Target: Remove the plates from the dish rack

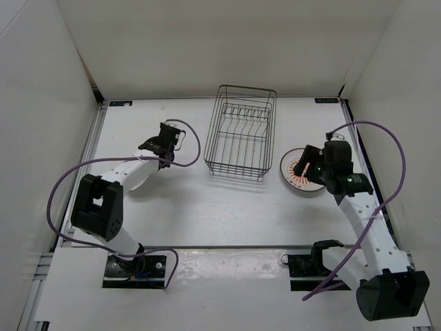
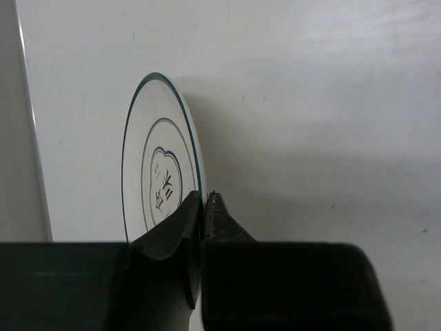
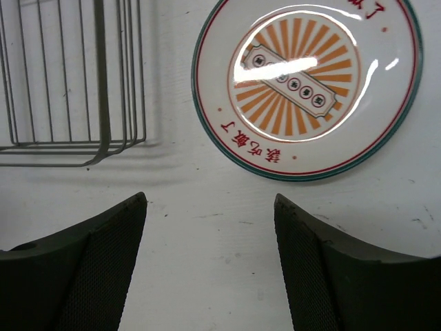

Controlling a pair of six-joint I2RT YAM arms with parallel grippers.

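The plate stands on edge. My left gripper needs to lower and tilt next to lay the plate onto the shaded tabletop beside it, then release the plate's rim.
The dark wire dish rack (image 1: 241, 138) stands at the table's back centre, and only its divider prongs show inside. One plate (image 3: 306, 83) with an orange sunburst centre lies flat on the table right of the rack (image 3: 69, 83). It shows in the top view too, as the plate (image 1: 295, 181). My right gripper (image 3: 210, 200) is open just short of it, with bare table between the fingers. Left of the rack, my left gripper (image 2: 204, 196) is shut on the rim of another plate (image 2: 148, 158). That plate stands on edge, its white upper face with printed characters facing left.
White walls close in the table on the left, back and right. A purple cable loops from each arm. The left gripper (image 1: 164, 140) is about a hand's width from the rack's left side.
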